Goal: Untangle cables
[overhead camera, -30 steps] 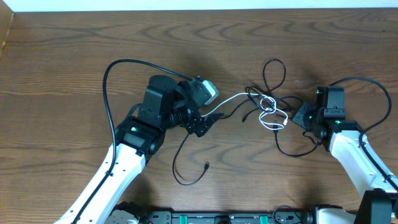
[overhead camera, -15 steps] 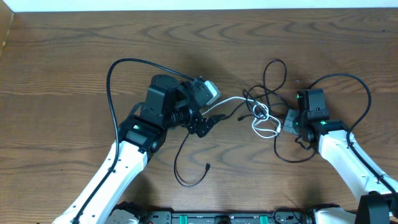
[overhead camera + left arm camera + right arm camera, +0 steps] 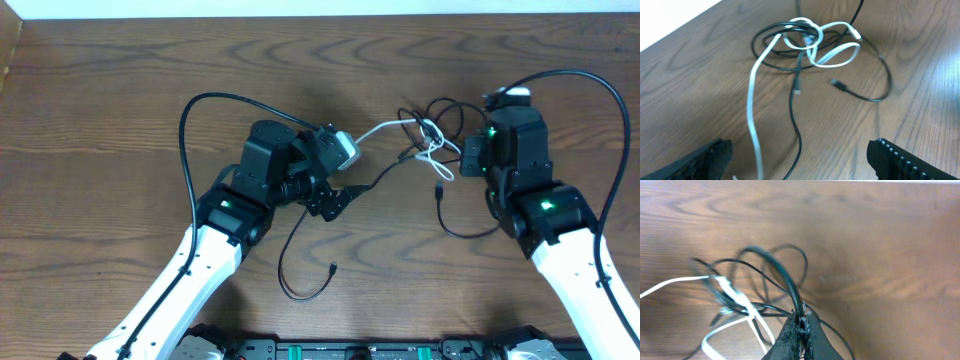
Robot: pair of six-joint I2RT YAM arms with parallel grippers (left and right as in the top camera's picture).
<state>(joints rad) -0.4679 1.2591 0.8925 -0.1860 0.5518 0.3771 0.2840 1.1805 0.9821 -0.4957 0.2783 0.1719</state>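
My right gripper moves up toward the knot [image 3: 805, 37] next, then down and back to release the black cable, as the bare near-side wood lies back from it.
The cables [image 3: 425, 135] lie knotted on the wooden table between my two arms: one white cord [image 3: 378, 130] looped through several thin black ones. My left gripper [image 3: 340, 178] stands open left of the knot. In the left wrist view the white cord [image 3: 752, 100] and a black cord [image 3: 797, 130] run between its fingers [image 3: 705, 160] untouched, and the knot [image 3: 805, 37] lies ahead. My right gripper [image 3: 468, 158] is right of the knot, shut on a black cable [image 3: 785, 277] that arches up from its tips [image 3: 802, 317]. Another black cord's plug end [image 3: 332, 267] trails near the table's front.
Thick black arm wires arc over the table beside each arm, one on the left [image 3: 185, 130] and one on the right [image 3: 612, 110]. The table's far edge [image 3: 320, 14] meets a white wall, and its left edge [image 3: 8, 70] shows at the corner.
My right arm has swung toward the far side with the black cable held, dragging the knot up and away from the front. The left arm shifted slightly and stayed open.
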